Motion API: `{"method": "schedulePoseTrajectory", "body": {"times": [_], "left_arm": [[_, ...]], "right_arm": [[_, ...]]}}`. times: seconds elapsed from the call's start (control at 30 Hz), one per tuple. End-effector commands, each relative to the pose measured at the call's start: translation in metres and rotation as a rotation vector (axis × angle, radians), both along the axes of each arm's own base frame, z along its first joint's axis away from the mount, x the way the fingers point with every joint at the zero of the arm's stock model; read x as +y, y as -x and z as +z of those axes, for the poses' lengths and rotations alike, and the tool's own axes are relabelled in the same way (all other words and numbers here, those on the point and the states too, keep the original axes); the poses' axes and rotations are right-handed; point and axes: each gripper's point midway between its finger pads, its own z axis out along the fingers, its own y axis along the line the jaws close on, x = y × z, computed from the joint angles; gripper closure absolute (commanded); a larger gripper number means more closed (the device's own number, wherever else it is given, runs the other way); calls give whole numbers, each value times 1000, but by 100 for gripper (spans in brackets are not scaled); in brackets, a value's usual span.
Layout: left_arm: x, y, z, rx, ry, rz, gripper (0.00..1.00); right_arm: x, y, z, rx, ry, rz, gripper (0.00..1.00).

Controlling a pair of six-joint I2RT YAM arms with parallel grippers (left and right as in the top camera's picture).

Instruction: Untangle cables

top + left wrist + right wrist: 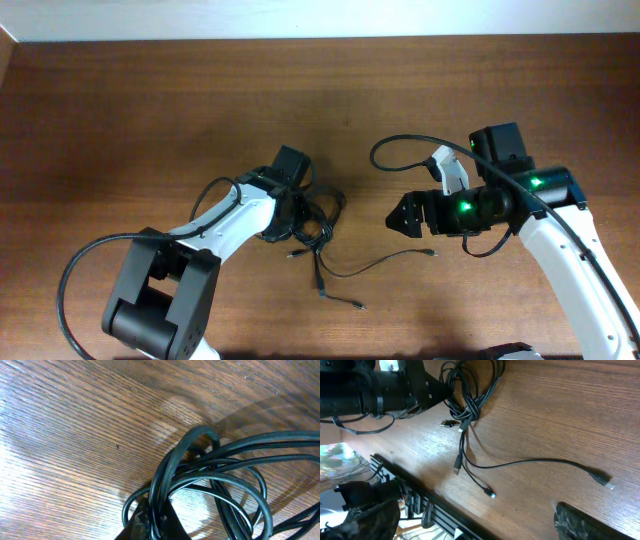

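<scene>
My left gripper needs to move up from the tabletop and open to let go of the looped cables, because they are between its fingers, low over the table.
The cables [328,212] are thin black cords in a knotted bunch at mid-table, with loose strands trailing toward the front. One strand ends in a plug [432,253], and another plug [360,305] lies nearer the front. My left gripper [297,223] is at the bunch's left side. In the left wrist view its fingers [144,525] are shut on several looped cables [210,477]. My right gripper [399,218] stands open just right of the bunch, holding nothing. In the right wrist view the cables [470,407] lie ahead of the right gripper [470,512], whose fingers [585,525] are spread wide.
The thick black wire [400,145] of the right arm loops over the table behind it. The left arm's wire [75,270] curves at the front left. The table's front edge [420,492] with a black rail shows close below the right gripper.
</scene>
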Motion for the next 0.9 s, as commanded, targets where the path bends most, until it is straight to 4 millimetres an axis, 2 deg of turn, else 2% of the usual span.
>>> {"method": "schedulePoseTrajectory", "body": {"times": [0.0, 0.07, 0.1, 0.17, 0.2, 0.23, 0.3, 0.33, 0.4, 0.43, 0.53, 0.57, 0.63, 0.67, 0.7, 0.73, 0.8, 0.83, 0.87], "left_arm": [[3, -1, 11, -14, 5, -51, 100], [8, -16, 73, -116, 43, -37, 100], [1, -20, 125, -241, 136, -34, 100], [3, -14, 176, -374, 212, 17, 100], [5, -9, 201, -441, 249, 35, 100], [8, -2, 224, -510, 279, 35, 100], [10, 4, 234, -535, 290, 33, 100], [11, 6, 232, -524, 285, 34, 100], [12, 10, 228, -504, 276, 35, 100], [12, 10, 227, -500, 275, 35, 100], [13, 13, 225, -488, 269, 35, 100], [14, 15, 223, -476, 265, 35, 100], [14, 15, 223, -477, 261, 30, 100], [16, 14, 223, -494, 232, -14, 100], [16, 14, 223, -506, 214, -60, 100], [15, 13, 224, -516, 207, -84, 100], [14, 13, 225, -523, 208, -98, 100], [10, 13, 226, -525, 226, -126, 100], [5, 14, 228, -531, 243, -153, 100]], "right_arm": [[1, -5, 1, -33, 2, 10, 1], [1, -2, 0, 0, -1, -18, 34], [5, 7, -2, 77, -2, -64, 46], [16, 16, -4, 141, -4, -89, 46], [29, 23, -3, 179, -9, -99, 46], [51, 25, 1, 172, -31, -88, 44], [86, 20, 12, 61, -88, -4, 39], [100, 14, 15, -31, -80, 26, 33], [97, -3, 7, -141, 53, -74, 30], [100, -9, 10, -198, 74, -92, 31], [121, -19, 26, -293, 7, -76, 39], [121, -28, 32, -337, 4, -100, 39], [108, -42, 39, -404, 58, -169, 39], [98, -53, 69, -481, 41, -228, 39], [93, -55, 88, -513, 10, -250, 40], [90, -56, 99, -533, -7, -261, 40], [80, -61, 86, -529, 71, -292, 41], [81, -63, 82, -524, 78, -292, 41], [86, -67, 68, -496, 99, -280, 41]]}}
